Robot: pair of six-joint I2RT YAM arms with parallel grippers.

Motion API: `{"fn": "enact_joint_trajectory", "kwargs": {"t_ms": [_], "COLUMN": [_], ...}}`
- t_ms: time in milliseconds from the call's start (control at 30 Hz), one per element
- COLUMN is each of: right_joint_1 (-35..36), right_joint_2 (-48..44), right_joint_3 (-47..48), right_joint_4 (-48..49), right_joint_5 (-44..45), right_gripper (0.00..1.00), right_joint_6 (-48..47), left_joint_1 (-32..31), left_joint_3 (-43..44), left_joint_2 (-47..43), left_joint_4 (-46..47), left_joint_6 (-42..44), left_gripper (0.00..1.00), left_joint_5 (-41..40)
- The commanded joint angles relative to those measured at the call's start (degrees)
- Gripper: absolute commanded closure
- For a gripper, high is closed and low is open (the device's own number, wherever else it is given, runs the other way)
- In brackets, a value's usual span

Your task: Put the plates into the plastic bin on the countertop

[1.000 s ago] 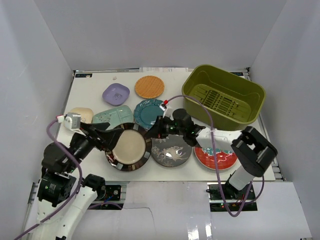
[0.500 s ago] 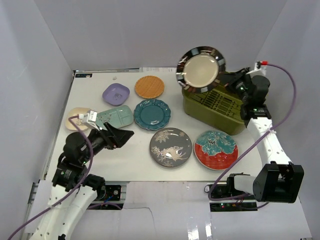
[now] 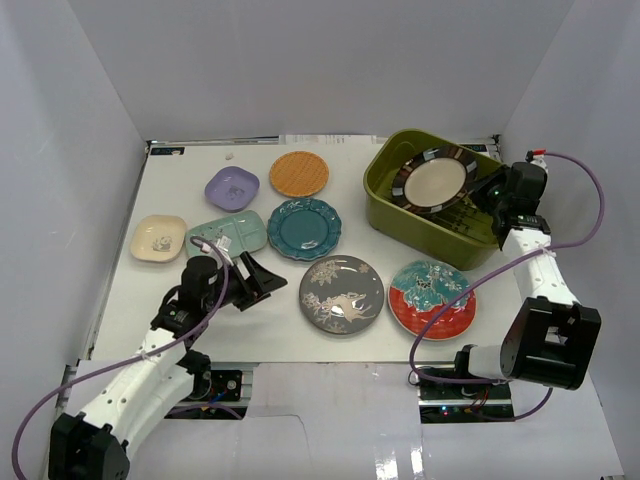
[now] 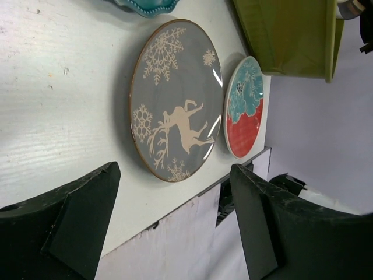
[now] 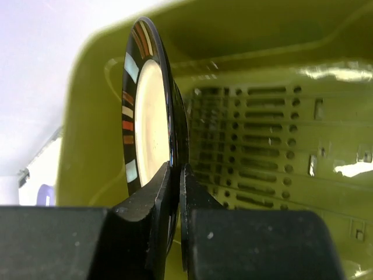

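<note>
The slotted bottom (image 3: 461, 214) is below my fingertips, so my right gripper should next move down deeper into the olive-green bin (image 3: 400, 215) and let go of the plate's rim close above it.
My right gripper (image 3: 478, 190) is shut on the rim of the dark-rimmed cream plate (image 3: 434, 181) and holds it inside the olive-green bin (image 3: 400, 215). In the right wrist view the plate (image 5: 143, 128) stands on edge between my fingers (image 5: 157, 192), above the bin's slotted bottom (image 5: 274, 146). My left gripper (image 3: 258, 281) is open and empty, low over the countertop (image 3: 180, 180), just left of the grey deer plate (image 3: 342, 294), which also shows in the left wrist view (image 4: 175, 99). Loose on the countertop lie the red-and-teal plate (image 3: 431, 298), teal scalloped plate (image 3: 304, 228), mint dish (image 3: 226, 235), cream square dish (image 3: 158, 238), lavender dish (image 3: 232, 187) and orange plate (image 3: 299, 173).
White walls close in the countertop on three sides. The near countertop edge (image 4: 192, 192) lies well in front of my left gripper's fingers. The bin stands at the back right, against the right wall.
My right gripper has lowered the dark-rimmed plate from above the bin down into it. My left gripper has let go of that plate, drawn back and now sits low left of the grey plate.
</note>
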Motion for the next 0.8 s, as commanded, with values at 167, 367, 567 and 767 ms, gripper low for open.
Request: {"fn": "enact_joint_trajectory", "kwargs": {"t_ms": [167, 367, 567, 767], "right_joint_1": [0.45, 0.71, 1.06, 1.41], "right_joint_2": [0.43, 1.05, 0.35, -1.58], "right_joint_3": [-3.62, -5.29, -7.75, -8.19], "right_joint_4": [10.91, 8.44, 5.28, 3.17], "right_joint_5": [-2.19, -0.09, 2.29, 0.98], "right_gripper": [0.92, 0.91, 0.52, 0.22], "right_joint_6": [0.37, -1.30, -3.85, -6.75], "left_joint_1": [-9.89, -15.98, -17.74, -18.97], "left_joint_3": [-2.21, -0.63, 0.95, 2.19], "left_joint_2": [12.83, 23.13, 33.24, 41.95], "left_joint_4": [12.32, 20.48, 26.91, 32.18], "left_joint_6": [-2.10, -2.45, -1.66, -1.75], "left_gripper": [0.14, 0.14, 0.16, 0.33], "left_joint_5": [-10.44, -17.22, -17.57, -17.92]}}
